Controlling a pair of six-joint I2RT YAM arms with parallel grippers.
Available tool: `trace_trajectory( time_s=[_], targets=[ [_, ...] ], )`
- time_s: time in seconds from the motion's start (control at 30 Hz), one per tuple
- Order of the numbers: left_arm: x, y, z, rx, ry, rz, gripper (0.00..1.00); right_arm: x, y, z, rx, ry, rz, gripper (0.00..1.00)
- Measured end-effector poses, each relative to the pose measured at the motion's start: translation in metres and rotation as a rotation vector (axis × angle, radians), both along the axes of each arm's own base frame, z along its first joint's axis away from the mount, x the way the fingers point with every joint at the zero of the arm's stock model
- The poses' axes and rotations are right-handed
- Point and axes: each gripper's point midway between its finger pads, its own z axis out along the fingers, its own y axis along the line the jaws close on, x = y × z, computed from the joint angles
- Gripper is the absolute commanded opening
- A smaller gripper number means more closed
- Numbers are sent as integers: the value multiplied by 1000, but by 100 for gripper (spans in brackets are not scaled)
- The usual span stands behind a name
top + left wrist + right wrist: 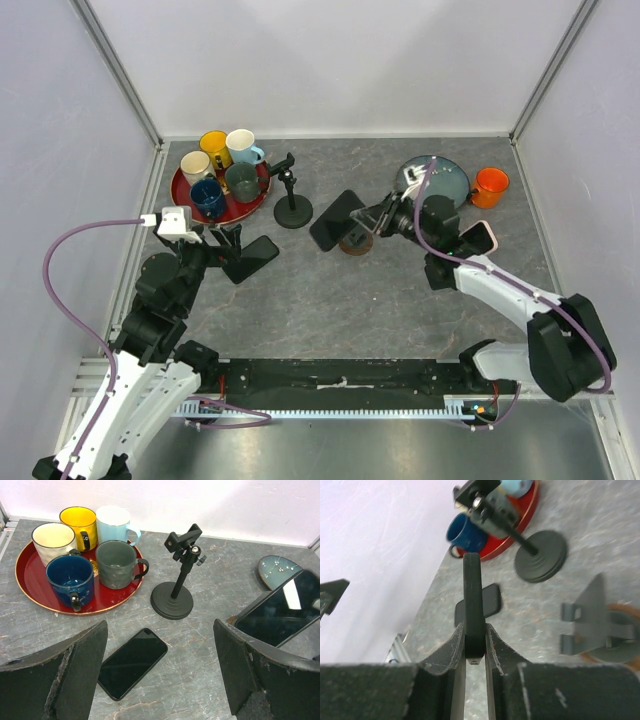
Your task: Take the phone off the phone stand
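My right gripper carries the phone down and back onto empty table beside the second black phone next, since the phone is clear of the stand's hooks.
My right gripper (378, 218) (474, 630) is shut on the lower edge of a black phone (335, 220) (472, 587). The phone is held edge-on and tilted, just up and left of the phone stand (357, 243) (592, 617), a grey holder with two hooks on a round brown base. In the right wrist view the phone is clear of the hooks. The same phone (285, 607) shows at the right edge of the left wrist view. My left gripper (228, 238) (160, 670) hangs open above a second black phone (255, 258) (132, 662) lying flat on the table.
A black clamp stand on a round base (292, 208) (174, 600) stands between the arms. A red tray (178, 190) (30, 587) with several mugs sits at the back left. A blue-grey plate (445, 180) and an orange mug (490, 187) are at the back right.
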Motion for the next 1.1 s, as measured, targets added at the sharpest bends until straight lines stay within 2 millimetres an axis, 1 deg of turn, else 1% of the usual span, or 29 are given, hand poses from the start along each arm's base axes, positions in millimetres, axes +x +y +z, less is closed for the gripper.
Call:
trace_trajectory(
  time_s=[0.1,0.23,0.33,0.43,0.53,0.8,1.0,1.1],
  targets=[
    [0,0,0,0,0,0,92,-16,25,-14,26,51,68,0],
    [0,0,0,0,0,0,92,-42,55,-43,46,140,147,0],
    [0,0,0,0,0,0,92,-58,69,-65,51,200,173,0],
    [0,0,-1,1,1,0,92,-70,80,-84,51,253,187,0],
    [0,0,-2,2,4,0,92,-77,89,-99,48,285,180,0],
    [0,0,-4,4,8,1,92,-86,121,-119,128,310,145,0],
    [0,0,-4,4,8,1,92,-102,141,-152,127,361,111,0],
    [0,0,-4,3,7,1,92,-103,153,-157,151,376,103,0]
  ],
)
